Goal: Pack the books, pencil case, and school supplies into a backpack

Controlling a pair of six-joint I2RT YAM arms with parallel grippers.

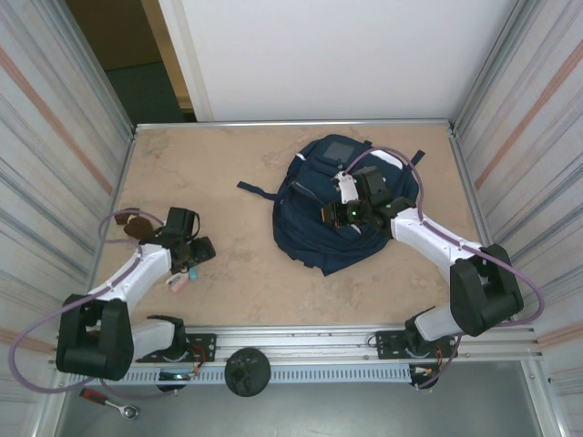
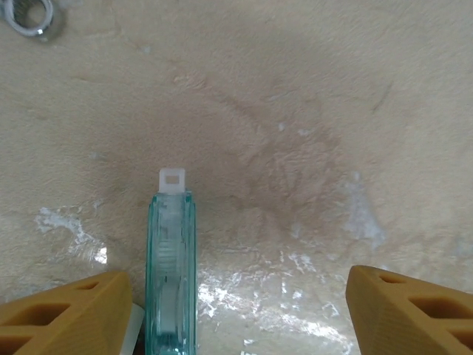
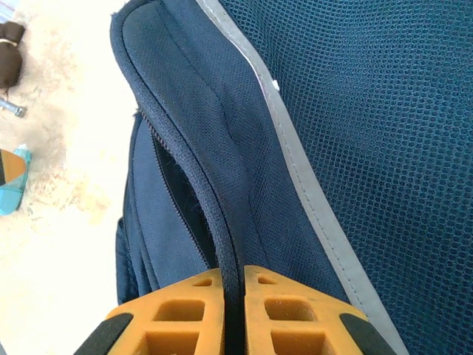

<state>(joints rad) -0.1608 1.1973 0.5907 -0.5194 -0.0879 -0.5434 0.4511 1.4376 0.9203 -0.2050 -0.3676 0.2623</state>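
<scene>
My left gripper lowers over the slim teal supply (image 1: pixel 193 273) (image 2: pixel 171 272) next and shifts sideways to centre the supply before closing.
The navy backpack (image 1: pixel 310 232) lies flat at the table's centre right. My right gripper (image 1: pixel 344 215) rests on it, shut on a padded edge strip (image 3: pixel 222 222) beside the dark zipper opening (image 3: pixel 174 196); blue mesh (image 3: pixel 369 133) lies to its right. My left gripper (image 1: pixel 195 259) hangs open low over the table at the left. A slim teal translucent supply with a white tip (image 2: pixel 170 266) lies between its orange fingers (image 2: pixel 66 310), close to the left one and apart from the right. A small pink piece (image 1: pixel 179 283) lies just near of it. The books and pencil case are hidden.
Brown lumpy pieces (image 1: pixel 137 225) sit behind the left gripper, by the left wall. A metal nut (image 2: pixel 29 15) lies ahead of the left gripper. A black strap (image 1: pixel 255 189) trails left of the backpack. Corrugated walls enclose the left and right sides.
</scene>
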